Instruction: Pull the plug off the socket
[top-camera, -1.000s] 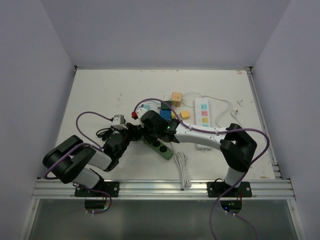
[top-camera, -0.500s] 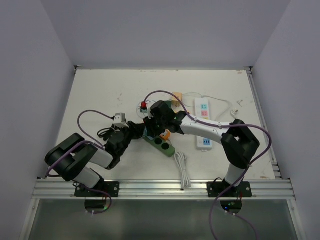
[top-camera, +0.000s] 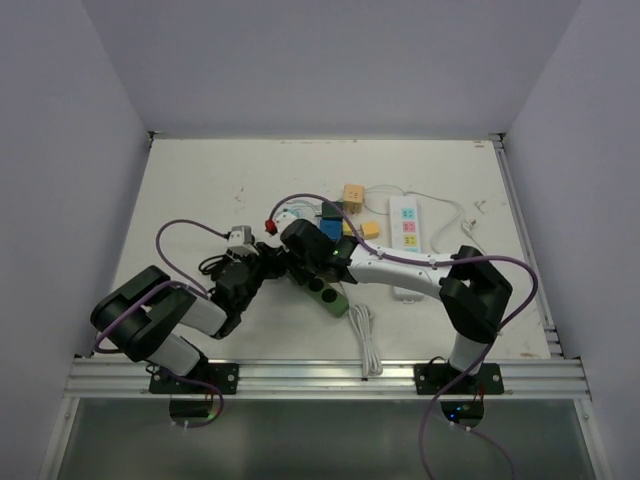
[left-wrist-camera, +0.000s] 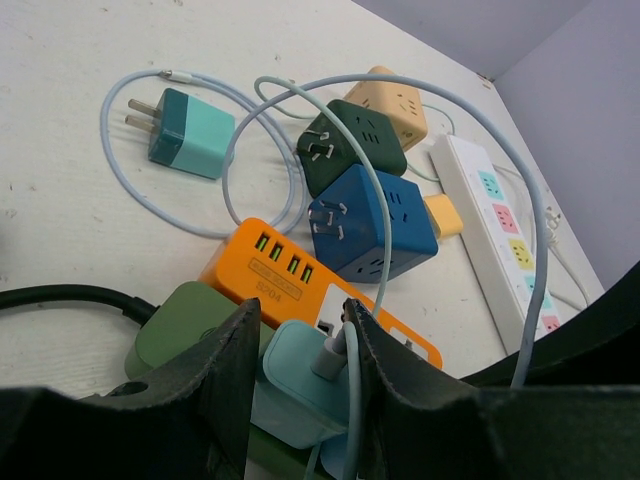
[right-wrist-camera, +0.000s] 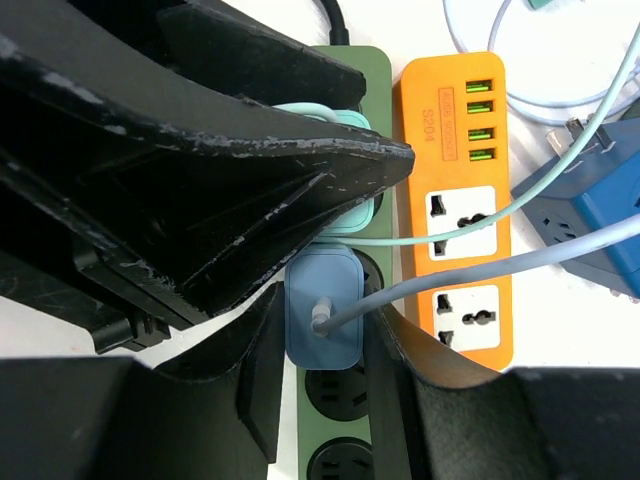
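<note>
Next I need to pull my right gripper up, past the blue cube adapter and down to bare tabletop to release, since the blue plug (right-wrist-camera: 310, 345) still sits in the power strip.
A green power strip (top-camera: 330, 297) lies at the table's middle; it also shows in the right wrist view (right-wrist-camera: 335, 440) and the left wrist view (left-wrist-camera: 185, 320). Two plugs sit in it side by side. My left gripper (left-wrist-camera: 300, 312) is shut on the teal plug (left-wrist-camera: 290, 390), one finger on each side. My right gripper (right-wrist-camera: 323, 318) is shut on the blue plug (right-wrist-camera: 310, 345), whose pale cable runs off to the right. In the top view the left gripper (top-camera: 265, 258) and the right gripper (top-camera: 303, 262) meet over the strip's far end.
An orange power strip (right-wrist-camera: 455, 180) lies right against the green one. Beyond it are a blue cube adapter (left-wrist-camera: 370, 225), a dark green cube (left-wrist-camera: 350, 145), a loose teal charger (left-wrist-camera: 190, 130) and a white power strip (top-camera: 406, 225). A coiled white cable (top-camera: 368, 340) lies near the front edge.
The right arm tilted to the back right half a second ago and has come back, its gripper staying shut at the green strip. The left gripper has stayed at the strip.
</note>
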